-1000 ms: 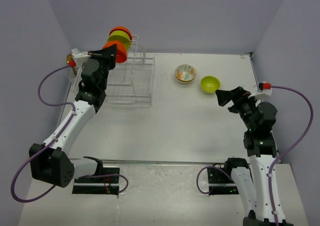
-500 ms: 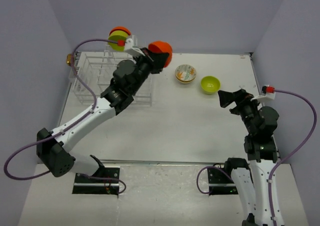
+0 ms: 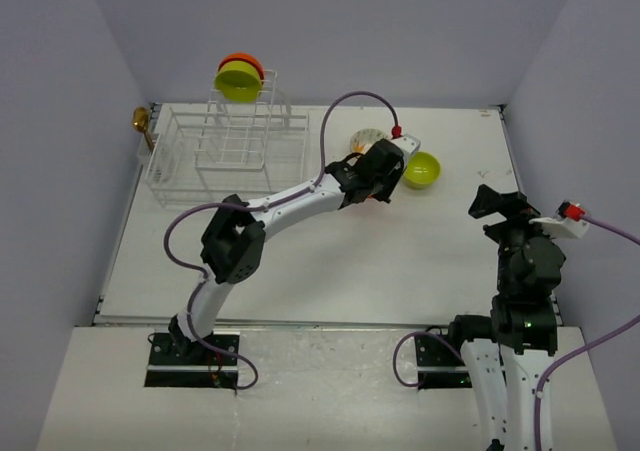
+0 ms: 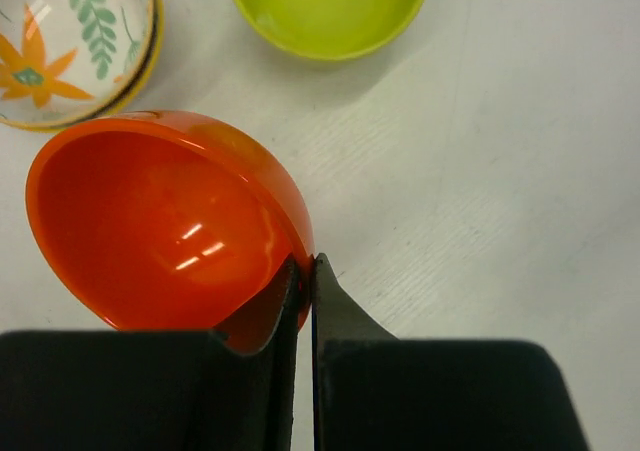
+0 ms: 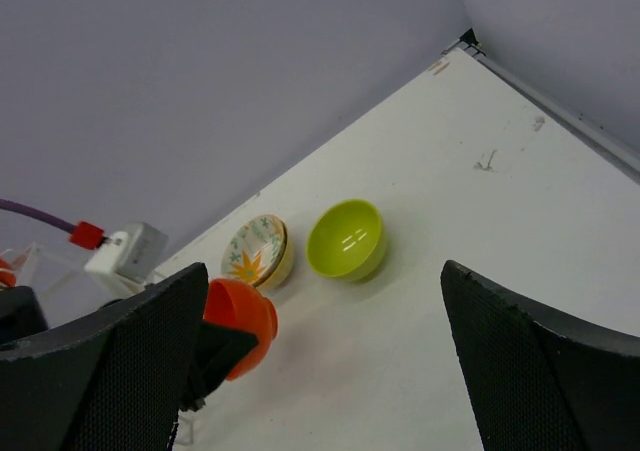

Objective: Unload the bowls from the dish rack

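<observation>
I need to move my left gripper back next, lower the orange bowl onto the bare tabletop short of the floral bowl and let go of the orange bowl's rim, because that spot is clear.
My left gripper is shut on the rim of a glossy orange bowl and holds it tilted just above the table. It is beside the floral white bowl and the lime-green bowl. In the top view the left gripper is between the floral bowl and the green bowl. The white wire dish rack stands at the back left. An orange bowl and a lime-green bowl stand in its upright section. My right gripper is open and empty.
A gold object sits at the rack's left end. The right wrist view shows the green bowl, the floral bowl, the held orange bowl, and the table's far right corner. Walls close in the table.
My left arm swung from the rack to the right, carrying the orange bowl, and lowered it beside the floral bowl. My right arm pulled back to the right, away from the green bowl.
</observation>
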